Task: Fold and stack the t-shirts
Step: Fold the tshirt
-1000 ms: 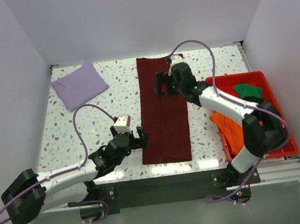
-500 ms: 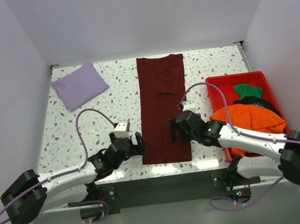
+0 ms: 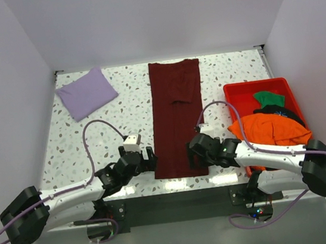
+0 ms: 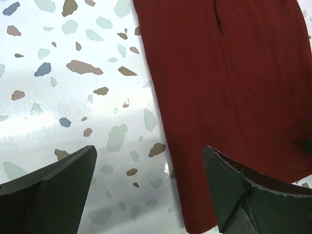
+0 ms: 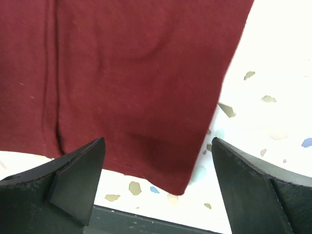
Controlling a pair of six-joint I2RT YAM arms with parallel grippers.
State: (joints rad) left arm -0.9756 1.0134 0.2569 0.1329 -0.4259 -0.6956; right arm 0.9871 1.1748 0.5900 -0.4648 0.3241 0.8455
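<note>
I need to lower my right gripper back and toward the bin next, onto the near corner of the maroon shirt. That corner is closer to the table edge than my fingers.
A dark maroon t-shirt (image 3: 177,117) lies as a long folded strip down the middle of the table. My left gripper (image 3: 150,157) is open at its near left corner (image 4: 195,214), one finger over the cloth and one over bare table. My right gripper (image 3: 192,152) is open over the near right corner (image 5: 185,187), nothing between its fingers. A folded lavender t-shirt (image 3: 86,93) sits at the back left. Orange (image 3: 269,129), green (image 3: 268,98) and black (image 3: 287,111) t-shirts are piled in the red bin.
The red plastic bin (image 3: 231,92) stands at the right side, close to my right arm. The table's dark near edge (image 5: 146,222) runs just below the maroon shirt's hem. White walls enclose the table on three sides.
My right arm swung from the far end of the maroon shirt back to its near right corner. My left gripper crept slightly toward the near left corner. The shirt's far end now lies flat.
</note>
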